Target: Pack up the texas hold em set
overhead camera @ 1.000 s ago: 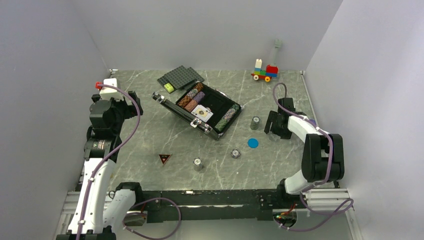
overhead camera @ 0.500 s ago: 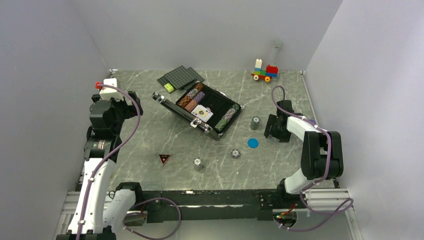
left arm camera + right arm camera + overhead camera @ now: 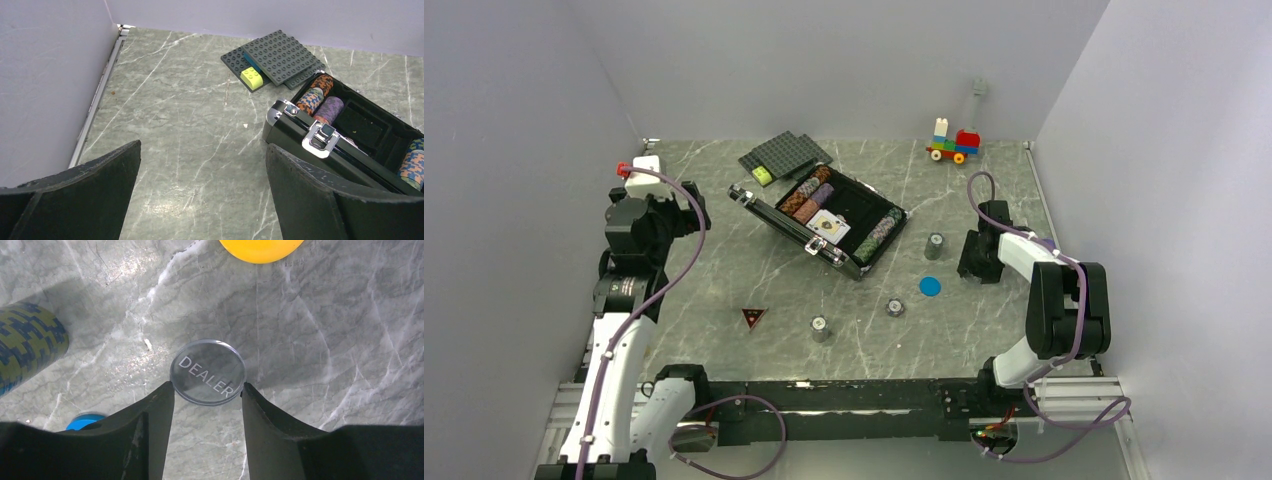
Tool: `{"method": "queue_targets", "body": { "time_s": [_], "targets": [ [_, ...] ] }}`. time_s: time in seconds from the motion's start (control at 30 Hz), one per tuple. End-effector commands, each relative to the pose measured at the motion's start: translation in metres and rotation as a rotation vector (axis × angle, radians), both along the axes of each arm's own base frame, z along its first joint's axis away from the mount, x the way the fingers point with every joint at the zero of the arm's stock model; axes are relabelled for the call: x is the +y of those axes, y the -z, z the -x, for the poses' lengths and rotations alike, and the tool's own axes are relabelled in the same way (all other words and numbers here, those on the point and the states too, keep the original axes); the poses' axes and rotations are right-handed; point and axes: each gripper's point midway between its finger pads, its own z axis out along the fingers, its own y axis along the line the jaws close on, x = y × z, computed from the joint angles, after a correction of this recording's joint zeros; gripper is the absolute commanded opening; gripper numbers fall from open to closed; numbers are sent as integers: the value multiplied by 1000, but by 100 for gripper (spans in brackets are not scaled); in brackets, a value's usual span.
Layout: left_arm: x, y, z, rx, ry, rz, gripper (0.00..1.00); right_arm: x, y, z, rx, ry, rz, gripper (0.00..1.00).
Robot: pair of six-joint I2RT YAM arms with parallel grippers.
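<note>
I am to lift the disc in my right gripper next, move it across to the briefcase's empty tray [image 3: 848, 203], outward and to the left in the top view, and lower it to let it go.
The black briefcase [image 3: 769, 212] lies open at mid-table with chip rows [image 3: 806, 194] and cards [image 3: 828, 226] inside. Three small grey chip stacks [image 3: 934, 246] [image 3: 895, 307] [image 3: 820, 328] and a blue disc [image 3: 930, 286] sit on the table. My right gripper [image 3: 973, 262] is low at the table's right side. In the right wrist view its fingertips [image 3: 167, 390] touch both sides of a clear disc marked DEALER [image 3: 207, 371] lying flat; the gripper [image 3: 207, 387] is shut on it. My left gripper [image 3: 202, 165] hangs wide open and empty left of the case's latch [image 3: 320, 140].
Dark studded baseplates [image 3: 784, 153] with a yellow-green brick [image 3: 251, 78] lie behind the case. A brick toy car [image 3: 954, 146] stands at the back right. A black triangle [image 3: 754, 318] lies front left. A patterned chip stack [image 3: 27, 345] and a yellow round thing [image 3: 260, 247] are near the right gripper.
The right gripper's jaws have narrowed onto the clear dealer disc, and that wrist shifted slightly. The left arm has not moved.
</note>
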Motion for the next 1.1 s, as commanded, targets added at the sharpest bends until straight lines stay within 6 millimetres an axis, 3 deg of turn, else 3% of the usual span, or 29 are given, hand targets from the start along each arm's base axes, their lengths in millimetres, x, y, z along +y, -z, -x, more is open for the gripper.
{"method": "queue_targets", "body": {
  "time_s": [0.0, 0.2, 0.37, 0.63, 0.8, 0.9, 1.07],
  "targets": [
    [3, -5, -4, -27, -12, -14, 98, 7, -2, 0, -3, -10, -33, 40],
    [14, 2, -14, 15, -70, -37, 98, 7, -23, -12, -47, -11, -35, 38],
    [14, -3, -26, 19, -56, -55, 98, 7, -49, -19, -32, -21, -30, 37],
    [9, -9, -12, 45, -52, 0, 98, 16, -110, -33, -59, -45, -81, 34],
    [18, -14, -1, 61, -117, 8, 98, 50, -146, -60, -137, -128, -124, 34],
    [22, -8, 4, 102, -153, 28, 98, 83, -161, -82, -180, -208, -133, 34],
    [17, -4, 9, 108, -168, 120, 98, 126, -158, -114, -198, -308, -159, 32]
  ]
}}
